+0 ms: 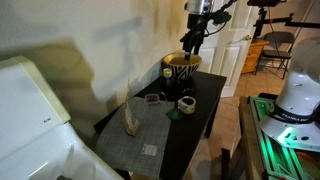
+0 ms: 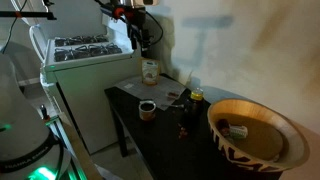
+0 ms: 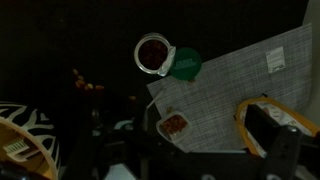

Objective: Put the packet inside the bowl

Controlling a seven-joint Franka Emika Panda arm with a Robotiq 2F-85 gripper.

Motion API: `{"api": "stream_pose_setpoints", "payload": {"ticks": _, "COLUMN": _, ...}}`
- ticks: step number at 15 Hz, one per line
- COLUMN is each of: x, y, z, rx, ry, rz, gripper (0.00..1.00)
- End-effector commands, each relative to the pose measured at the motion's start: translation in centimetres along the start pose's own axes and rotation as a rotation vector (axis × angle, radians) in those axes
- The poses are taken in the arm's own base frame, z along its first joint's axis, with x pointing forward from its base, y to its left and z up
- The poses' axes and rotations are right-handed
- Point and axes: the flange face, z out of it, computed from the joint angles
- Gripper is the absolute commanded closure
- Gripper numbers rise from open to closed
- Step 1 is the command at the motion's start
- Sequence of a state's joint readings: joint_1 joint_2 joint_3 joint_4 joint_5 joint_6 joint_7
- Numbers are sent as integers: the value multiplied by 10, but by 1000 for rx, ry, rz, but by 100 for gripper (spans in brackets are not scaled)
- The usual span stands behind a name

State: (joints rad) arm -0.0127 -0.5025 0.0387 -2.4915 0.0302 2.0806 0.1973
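My gripper needs to move across to the packet, below and right in the wrist view, and come down onto its top edge (image 1: 127,103) (image 3: 290,112). The packet is upright and offers that edge.
The packet (image 1: 131,118) stands upright on a grey placemat at the near end of the black table; it also shows in the other exterior view (image 2: 150,71) and at the right of the wrist view (image 3: 252,103), partly behind a finger. The zebra-striped bowl (image 1: 181,68) with its tan inside sits at the other end of the table (image 2: 255,135) and is cut off at the lower left of the wrist view (image 3: 22,125). My gripper (image 1: 192,42) (image 2: 137,40) (image 3: 190,152) hangs high above the table between the two. It looks open and empty.
A small white-and-black cup (image 1: 186,103) (image 3: 153,53) stands beside a green lid (image 3: 185,63). A small tub with reddish contents (image 3: 172,125) and a tiny pale square (image 3: 275,60) lie on the placemat (image 3: 235,85). A small pale item lies inside the bowl (image 2: 235,130). A white stove (image 2: 85,50) stands beside the table.
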Motion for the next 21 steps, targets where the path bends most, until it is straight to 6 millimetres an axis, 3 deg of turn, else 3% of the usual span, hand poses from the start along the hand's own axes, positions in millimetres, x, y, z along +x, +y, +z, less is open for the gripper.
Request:
{"api": "stream_pose_setpoints", "payload": {"ticks": 1, "x": 0, "y": 0, "z": -1, "rx": 0, "ry": -1, "rz": 0, "gripper": 0}}
{"api": "stream_pose_setpoints", "payload": {"ticks": 7, "x": 0, "y": 0, "z": -1, "rx": 0, "ry": -1, "rz": 0, "gripper": 0}}
{"api": "stream_pose_setpoints", "payload": {"ticks": 9, "x": 13, "y": -10, "z": 2, "rx": -7, "ry": 22, "rz": 170, "gripper": 0}}
{"api": "stream_pose_setpoints", "payload": {"ticks": 12, "x": 45, "y": -54, "z": 6, "rx": 34, "ry": 30, "rz": 328, "gripper": 0}}
{"api": "stream_pose_setpoints", "payload": {"ticks": 16, "x": 95, "y": -115, "z": 28, "rx": 49, "ry": 42, "rz": 541, "gripper": 0}}
{"api": "stream_pose_setpoints", "payload": {"ticks": 21, "x": 157, "y": -167, "z": 89, "rx": 18, "ry": 1, "rz": 798, "gripper": 0}}
